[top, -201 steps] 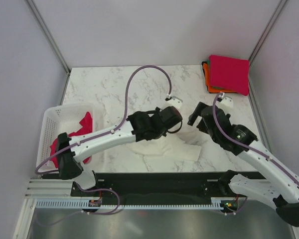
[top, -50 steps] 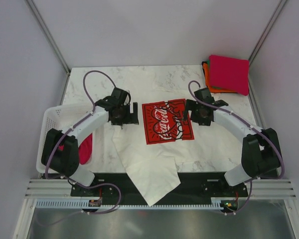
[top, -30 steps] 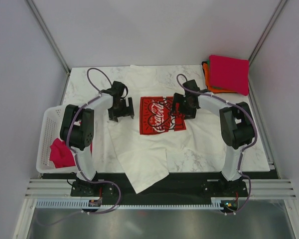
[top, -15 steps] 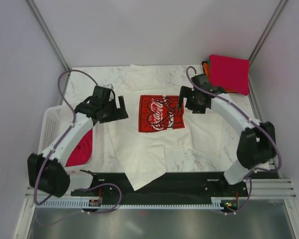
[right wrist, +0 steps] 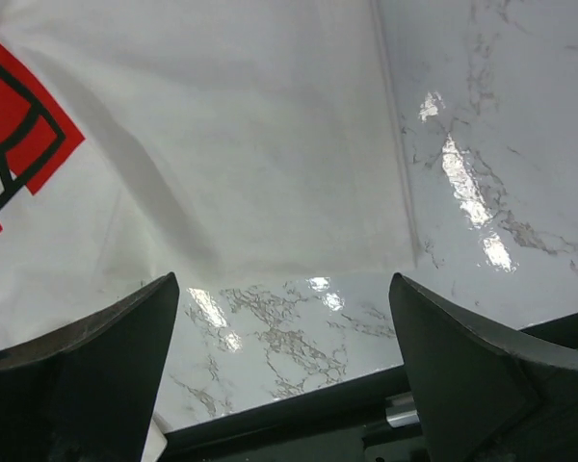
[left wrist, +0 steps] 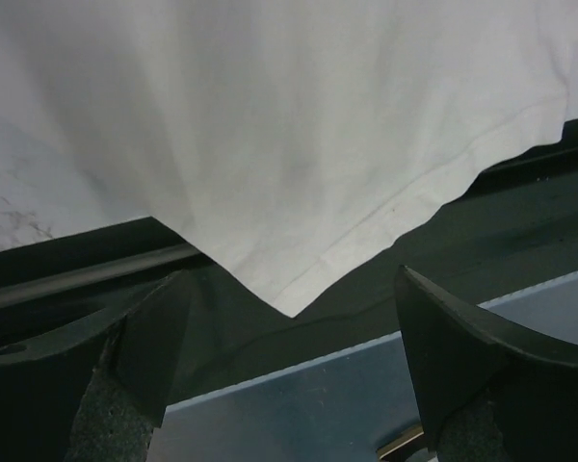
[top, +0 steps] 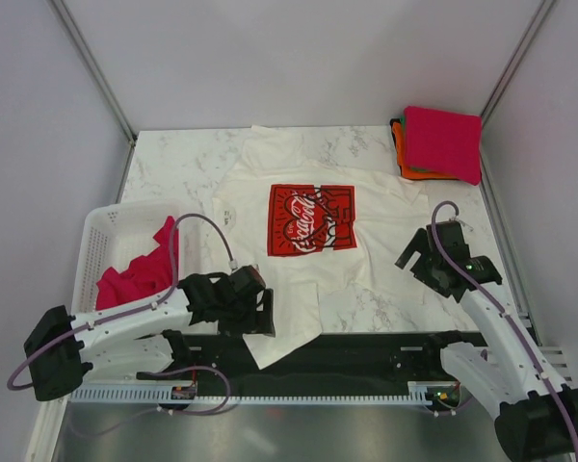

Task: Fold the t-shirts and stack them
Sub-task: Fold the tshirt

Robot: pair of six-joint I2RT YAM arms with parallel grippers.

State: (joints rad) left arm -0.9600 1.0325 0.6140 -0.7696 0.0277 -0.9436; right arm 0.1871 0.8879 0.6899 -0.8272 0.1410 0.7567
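Next, my left gripper moves back and down to close on the t-shirt's hanging sleeve corner [top: 262, 360] [left wrist: 287, 298], since it pokes past the table edge, clear of it.
A white t-shirt [top: 366, 260] with a red Coca-Cola print [top: 311, 218] lies spread face up on the marble table. One sleeve [top: 270, 351] hangs over the near edge. My left gripper [top: 267, 315] is open just above the near sleeve; the left wrist view shows the sleeve's corner [left wrist: 289, 294] ahead of its empty fingers [left wrist: 144, 356]. My right gripper [top: 412, 252] is open at the shirt's right side. In the right wrist view it [right wrist: 284, 385] hovers over bare marble, just short of the shirt's hem [right wrist: 299, 252].
Folded t-shirts are stacked at the back right, magenta [top: 445, 142] on top of orange [top: 399, 159]. A white lattice basket [top: 104, 236] at the left holds a crumpled magenta t-shirt [top: 140, 274]. A dark rail [top: 385, 346] runs along the near edge.
Both arms have drawn back from the shirt's collar end and body toward the near edge. The left gripper now sits at the near sleeve and the right beside the shirt's lower right. The shirt lies spread out.
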